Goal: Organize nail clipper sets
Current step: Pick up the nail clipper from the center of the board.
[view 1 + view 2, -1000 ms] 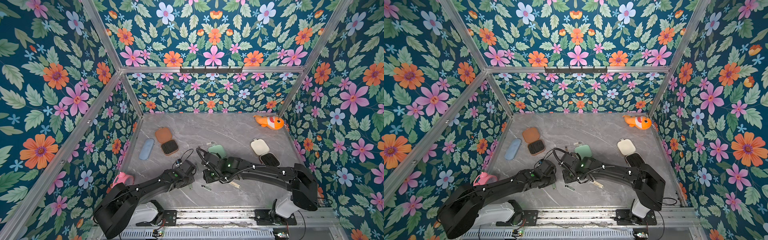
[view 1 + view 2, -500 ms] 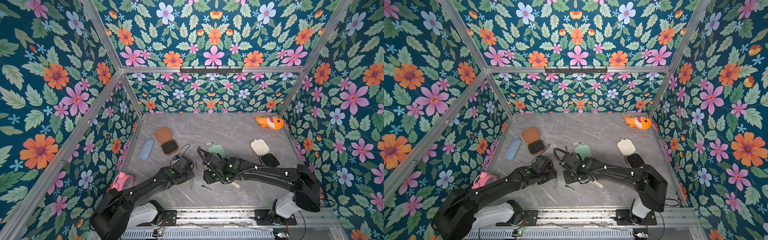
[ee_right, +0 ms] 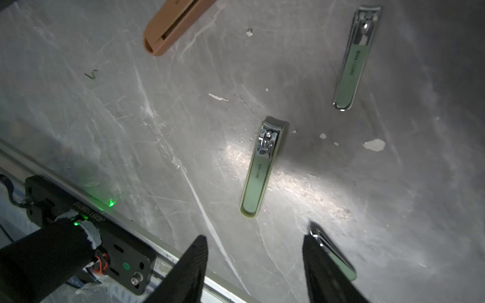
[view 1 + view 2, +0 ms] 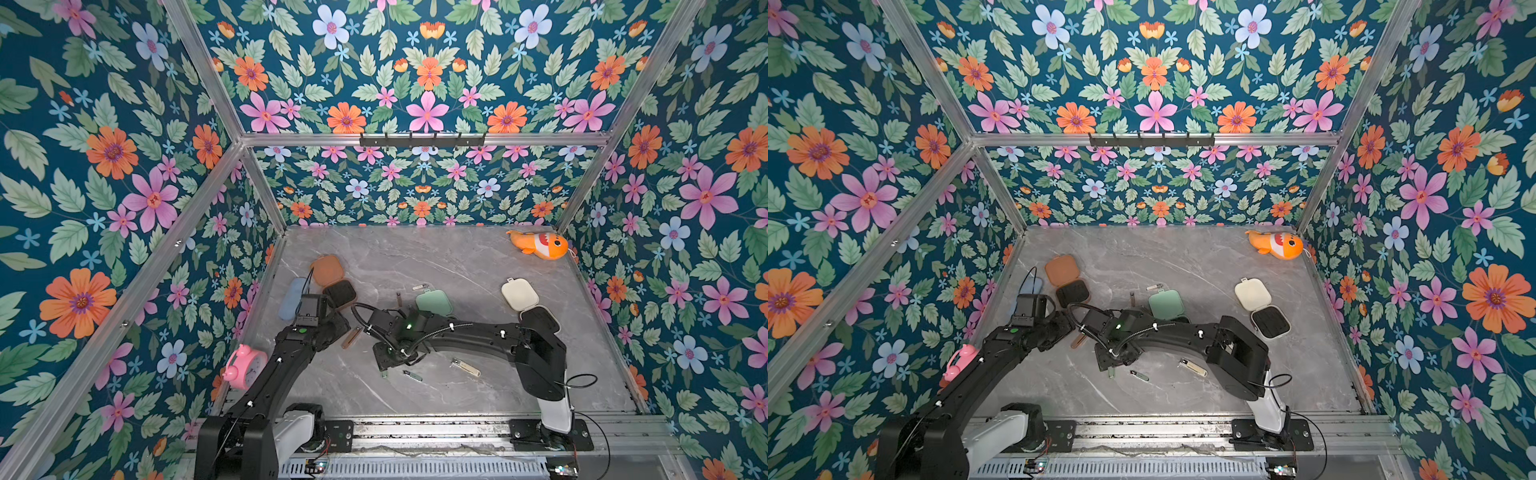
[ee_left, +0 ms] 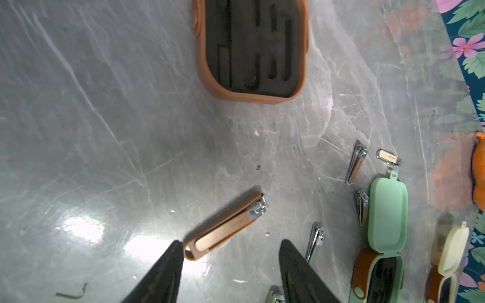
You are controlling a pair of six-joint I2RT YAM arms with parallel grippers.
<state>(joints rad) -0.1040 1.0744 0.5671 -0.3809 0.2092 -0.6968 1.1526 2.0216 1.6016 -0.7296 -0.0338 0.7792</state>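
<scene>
My right gripper moves down next and brings its open fingers astride the green clipper's handle [image 4: 384, 373] [image 3: 256, 185], since that handle's end already points toward the gap between them.
Three open cases lie on the grey table in both top views: brown [image 4: 328, 270], mint green [image 4: 434, 302] and cream [image 4: 519, 294]. My left gripper [image 5: 230, 244] is open near the brown case's black tray [image 5: 252, 47]. A brown clipper [image 5: 225, 225] lies flat on the table, its end appearing beside one fingertip [image 5: 175, 245] in the wrist view. My right gripper [image 3: 256, 234] is open with nothing between its fingers. One green clipper [image 3: 262, 168] lies just ahead of it, a second [image 3: 338, 259] beside one finger, a third [image 3: 354, 57] farther off. In a top view the brown clipper [image 4: 351, 337] lies between the two wrists.
A pale blue oblong case [image 4: 291, 299] lies left of the brown case. A pink alarm clock [image 4: 245, 365] stands at the near left wall and an orange fish toy [image 4: 540, 245] at the far right corner. A cream clipper [image 4: 465, 367] lies near the right arm. The metal rail [image 4: 415, 428] runs along the front.
Both grippers have opened. The left arm has drawn back to the left toward the brown case, and the brown clipper now lies on the table. The right arm has moved left and down a little.
</scene>
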